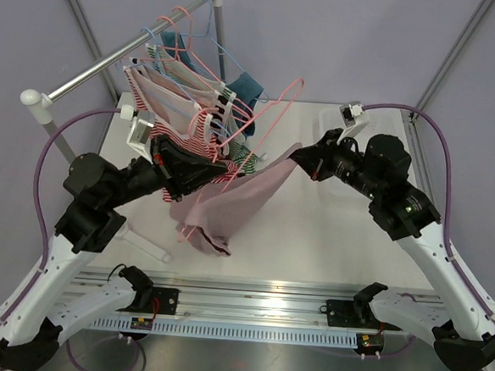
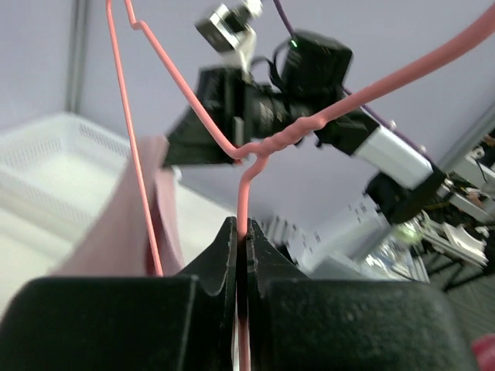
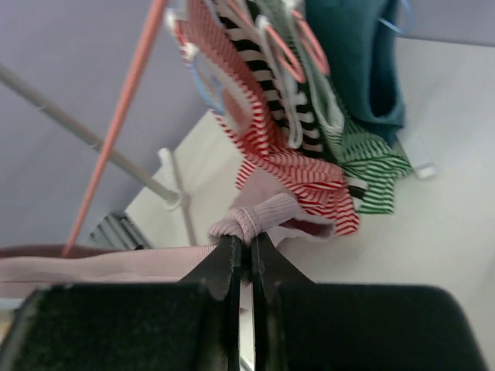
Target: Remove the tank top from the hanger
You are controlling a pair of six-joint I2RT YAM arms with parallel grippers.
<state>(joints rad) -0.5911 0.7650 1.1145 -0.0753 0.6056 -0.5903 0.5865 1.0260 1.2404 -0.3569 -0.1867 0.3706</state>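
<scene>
I will move my right gripper back and down to the bare table, keeping the strap away from the hanger (image 1: pixel 272 111), because the wire (image 2: pixel 294 131) still runs into the stretched top.
A pale pink tank top (image 1: pixel 229 203) hangs stretched between my two grippers over the table's middle, its lower end drooping to the table. A pink wire hanger (image 1: pixel 272 111) rises from it. My left gripper (image 1: pixel 225 172) is shut on the hanger's wire; in the left wrist view the wire (image 2: pixel 294 131) runs down between the closed jaws (image 2: pixel 242 232), with the top's fabric (image 2: pixel 124 224) at the left. My right gripper (image 1: pixel 297 157) is shut on the top's ribbed strap (image 3: pixel 263 215), bunched just above its jaws (image 3: pixel 246 241).
A clothes rail (image 1: pixel 121 55) crosses the back left, carrying several hangers with a red-striped top (image 1: pixel 192 129), a green-striped top (image 3: pixel 371 158) and a teal garment (image 1: pixel 247 85). The rack's white foot (image 1: pixel 146 245) lies at the near left. A white basket (image 2: pixel 46 154) stands at the back right.
</scene>
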